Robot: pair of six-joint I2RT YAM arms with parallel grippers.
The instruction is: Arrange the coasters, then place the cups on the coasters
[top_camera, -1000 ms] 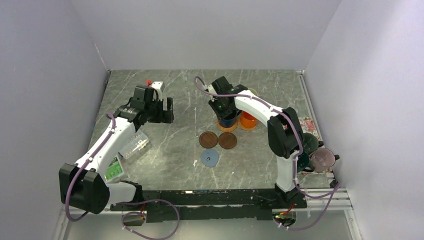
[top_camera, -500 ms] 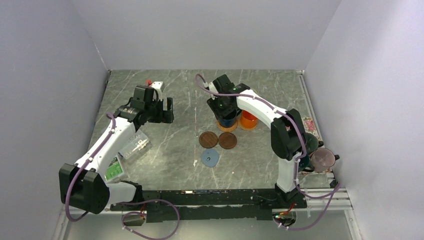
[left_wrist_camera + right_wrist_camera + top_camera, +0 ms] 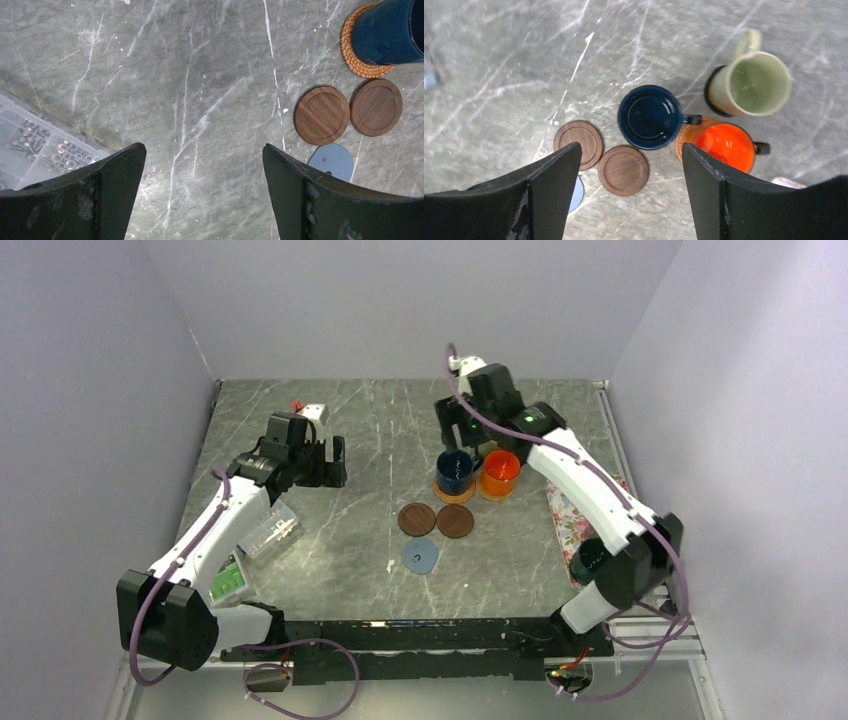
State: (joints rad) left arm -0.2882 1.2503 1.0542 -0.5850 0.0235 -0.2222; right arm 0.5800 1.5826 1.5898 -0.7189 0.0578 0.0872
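Observation:
The right gripper swings back past the orange cup [image 3: 498, 473] to the floral tray next, down onto the dark green cup's rim.
The dark blue cup [image 3: 454, 469] stands on a tan woven coaster [image 3: 454, 493], with the orange cup [image 3: 498, 473] right beside it on another tan coaster [image 3: 685, 134]. Two dark brown coasters [image 3: 417, 519] [image 3: 455, 521] and a blue-grey coaster [image 3: 420, 557] lie bare in front of them. In the right wrist view a cream cup [image 3: 754, 84] sits on a black coaster [image 3: 709, 93]. My right gripper [image 3: 462, 433] hovers open just behind and above the blue cup, holding nothing. Far to the left, my left gripper [image 3: 334, 462] hangs open over bare table.
A floral tray [image 3: 572, 517] lies at the right under the right arm. A clear plastic box [image 3: 270, 530] of small parts sits beside the left arm. A small red and white object [image 3: 308, 408] lies at the back left. Walls close in three sides.
My right gripper has opened, let go of the dark blue cup on its tan coaster, and risen back and to the right. The left arm has not moved.

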